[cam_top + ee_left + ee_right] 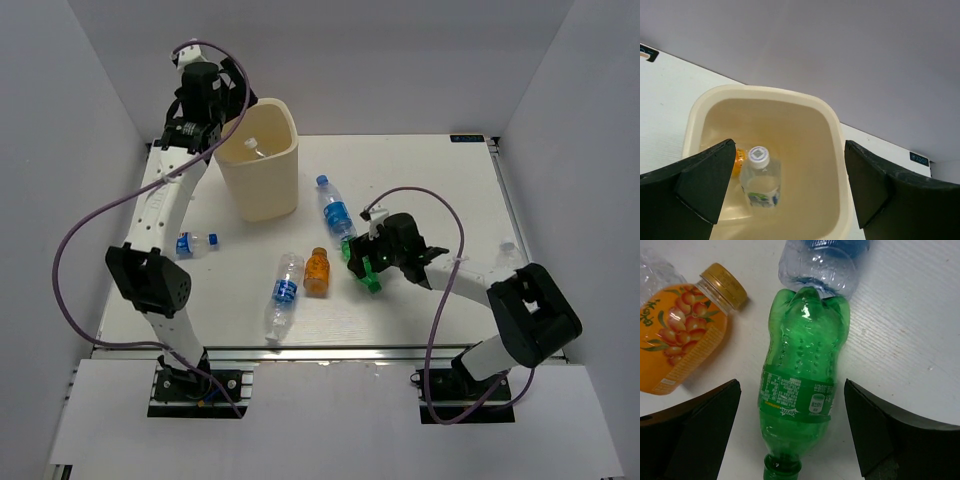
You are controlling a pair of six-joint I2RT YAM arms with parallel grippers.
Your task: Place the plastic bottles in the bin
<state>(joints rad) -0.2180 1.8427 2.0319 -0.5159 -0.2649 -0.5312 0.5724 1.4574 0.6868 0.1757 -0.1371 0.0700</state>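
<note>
The right gripper lowers slightly next and closes its open fingers across the green bottle's label (796, 398), since that label lies just below it, between my fingers.
The cream bin (258, 165) stands at the back left. My left gripper (232, 99) hangs open and empty over its rim. In the left wrist view (790, 192) the bin (765, 92) holds a clear bottle with a white cap (760, 182) and an orange bottle (739, 160). My right gripper (366, 268) is open, its fingers on either side of the lying green bottle (800, 375), not touching it. An orange bottle (317, 271), a clear bottle (283, 295) and a blue-capped bottle (333, 207) lie on the table.
A small crushed bottle with a blue cap (196, 243) lies at the left. In the right wrist view the orange bottle (682, 350) lies left of the green one, and a clear bottle (825, 260) touches its base. Grey walls enclose the table.
</note>
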